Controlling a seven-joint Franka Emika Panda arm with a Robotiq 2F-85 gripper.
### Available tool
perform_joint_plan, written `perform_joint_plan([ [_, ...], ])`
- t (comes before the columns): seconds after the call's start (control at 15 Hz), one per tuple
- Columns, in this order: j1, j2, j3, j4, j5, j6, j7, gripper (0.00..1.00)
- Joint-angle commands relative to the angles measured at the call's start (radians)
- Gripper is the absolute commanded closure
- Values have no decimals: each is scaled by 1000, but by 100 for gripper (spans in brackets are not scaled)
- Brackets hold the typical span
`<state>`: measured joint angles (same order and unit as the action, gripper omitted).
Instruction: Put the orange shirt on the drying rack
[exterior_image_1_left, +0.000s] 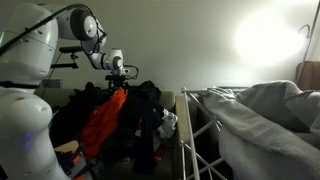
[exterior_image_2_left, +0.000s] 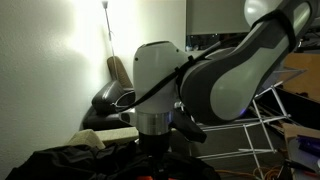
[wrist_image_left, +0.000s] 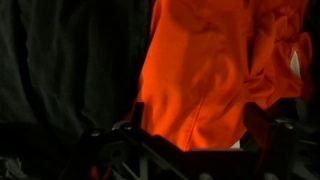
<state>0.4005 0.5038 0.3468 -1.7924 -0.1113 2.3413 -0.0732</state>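
The orange shirt's top end (exterior_image_1_left: 120, 94) (wrist_image_left: 194, 117) is the next thing my gripper grabs, as it lowers slightly there and then closes on it.
The orange shirt (exterior_image_1_left: 105, 120) lies draped over a pile of dark clothes (exterior_image_1_left: 145, 105). My gripper (exterior_image_1_left: 121, 80) is right at the shirt's top end. In the wrist view the shirt (wrist_image_left: 215, 70) fills the space between my two fingers, and my gripper (wrist_image_left: 200, 125) is open, with one finger on each side of the cloth. In an exterior view my gripper (exterior_image_2_left: 157, 150) reaches down into the dark pile and the shirt is mostly hidden. The drying rack (exterior_image_1_left: 200, 130) is a white wire frame beside the pile; it also shows in an exterior view (exterior_image_2_left: 265, 112).
A large grey cloth (exterior_image_1_left: 265, 115) is draped over the drying rack's top. Dark clothes (wrist_image_left: 70, 70) surround the shirt. A white wall is behind. My arm's bulky white body (exterior_image_1_left: 25, 110) stands next to the pile.
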Motion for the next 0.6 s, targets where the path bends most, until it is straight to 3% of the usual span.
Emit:
perform_joint_plan([
  [0.0, -3, 13, 7, 3, 18, -1, -75, 0],
  [0.53, -3, 27, 2, -8, 2, 27, -131, 0],
])
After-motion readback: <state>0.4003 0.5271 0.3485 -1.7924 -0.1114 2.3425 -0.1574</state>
